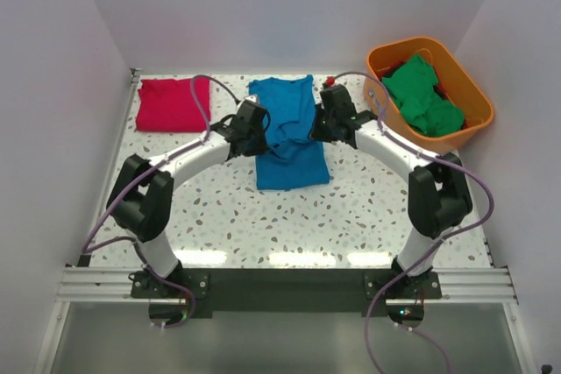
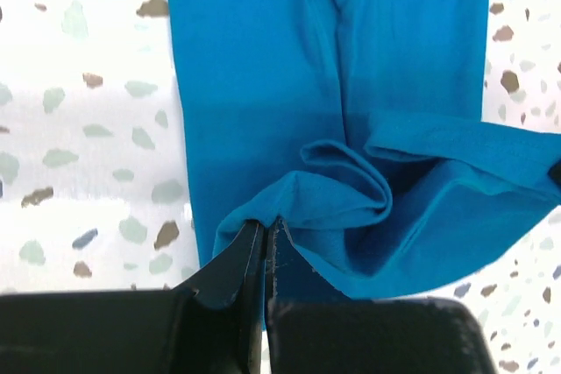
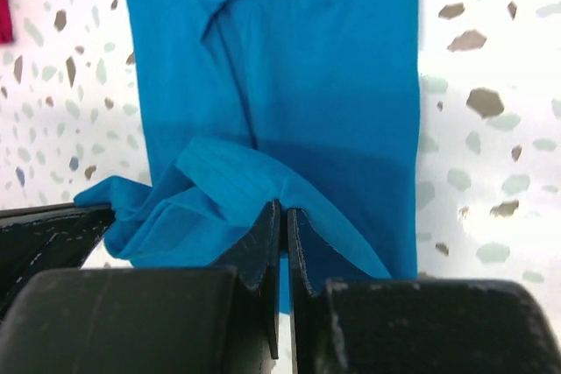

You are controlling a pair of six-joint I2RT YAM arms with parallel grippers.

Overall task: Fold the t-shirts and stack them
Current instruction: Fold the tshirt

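The lifted fabric sags short of the flat blue cloth (image 1: 308, 119) (image 3: 351, 142) outward of it, so the robot's right gripper will next move the fabric outward and down onto that cloth and release.
A bright blue t-shirt (image 1: 289, 133) lies lengthwise mid-table, folded narrow, its middle lifted into a bunch. My left gripper (image 1: 254, 140) is shut on the blue cloth's left edge (image 2: 263, 221). On the opposite side, my right gripper (image 1: 320, 129) pinches the shirt's right edge (image 3: 284, 208). Between the two grips the fabric (image 2: 368, 190) sags in soft folds. A red t-shirt (image 1: 172, 103) rests folded at the back left. Green t-shirts (image 1: 423, 95) are heaped in the bin.
An orange plastic bin (image 1: 470, 85) stands at the back right, on the table's corner. White walls close in the speckled table (image 1: 219, 208) on three sides. A sliver of the red shirt (image 3: 4, 6) shows at the right wrist view's left edge.
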